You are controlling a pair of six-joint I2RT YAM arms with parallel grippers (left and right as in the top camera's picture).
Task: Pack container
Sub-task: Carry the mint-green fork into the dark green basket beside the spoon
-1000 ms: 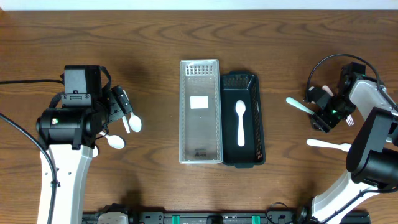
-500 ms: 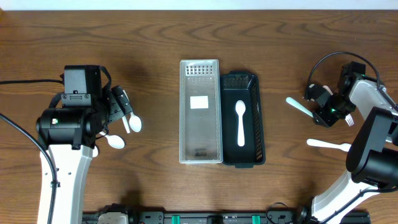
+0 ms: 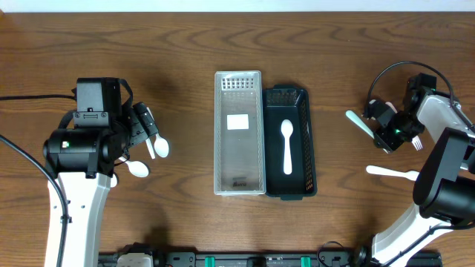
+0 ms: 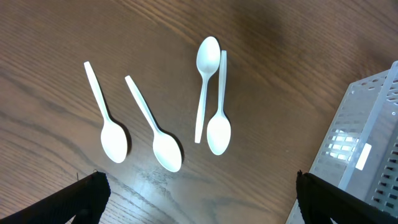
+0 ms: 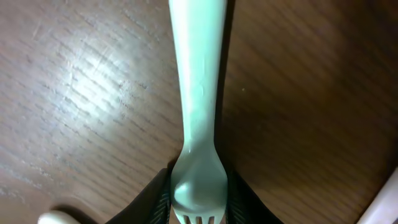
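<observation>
My right gripper lifts the fork next and shifts left in the overhead view. It then releases the fork in the part of the container beside the tray, since that part is empty.
A black container (image 3: 303, 96) in the middle of the table holds one white spoon (image 3: 288, 144). A clear perforated tray (image 3: 239, 159) lies against its left side. My right gripper (image 3: 386, 127) is shut on the head of a mint green fork (image 3: 359, 123), whose handle points left toward the container. In the right wrist view the fork (image 5: 198, 99) sits pinched between the jaws of the right gripper (image 5: 199, 202) just above the wood. My left gripper (image 3: 145, 127) stands wide open and holds nothing. Below the left gripper (image 4: 199, 205), several white spoons (image 4: 211, 93) lie on the table.
A white fork (image 3: 393, 173) lies near the right arm's base, and another white utensil (image 3: 417, 142) peeks out behind the right wrist. A corner of the clear tray (image 4: 360, 143) shows at the right of the left wrist view. Three spoon bowls (image 3: 160, 147) show beside the left arm.
The right gripper has shut on the green fork's head and nudged it slightly right and up. The left arm and the spoons have not moved.
</observation>
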